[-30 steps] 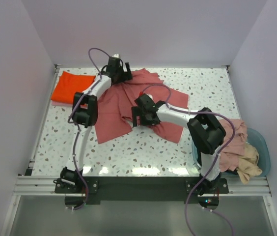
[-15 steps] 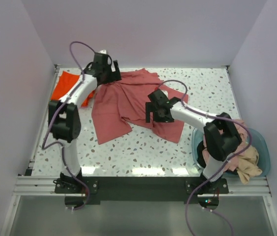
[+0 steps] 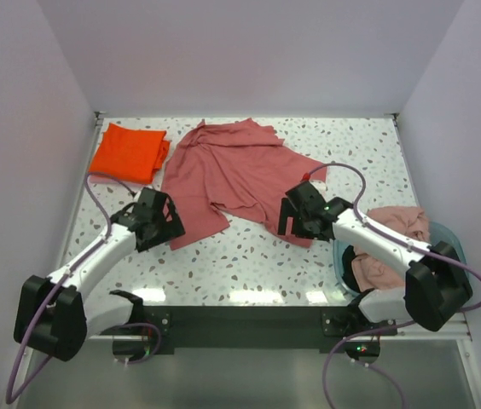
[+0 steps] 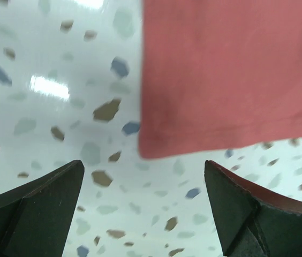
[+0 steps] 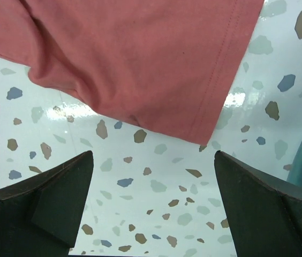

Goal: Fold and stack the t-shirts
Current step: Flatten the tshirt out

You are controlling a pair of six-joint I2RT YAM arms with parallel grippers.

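The pink shirt's near corner (image 3: 176, 244) (image 4: 151, 145) lies flat below my left gripper, in line with the gap between its fingers. My left gripper needs to lower its fingers around the corner next and close.
A dusty salmon-pink t-shirt (image 3: 236, 175) lies spread and rumpled on the speckled table. A bright orange t-shirt (image 3: 128, 152) lies folded at the far left. My left gripper (image 3: 165, 223) is open and empty just near the pink shirt's near left corner (image 4: 204, 96). My right gripper (image 3: 290, 220) is open and empty just near the shirt's near right hem (image 5: 156, 80). Further pink and beige shirts (image 3: 394, 226) lie heaped in the teal basin.
The teal basin (image 3: 455, 247) stands at the near right, beside my right arm. White walls close the table on three sides. A metal rail (image 3: 240, 319) runs along the near edge.
Both arms have pulled back toward the near edge. The left gripper left the shirt's far edge; the right left its middle. The pink shirt still lies as it did.
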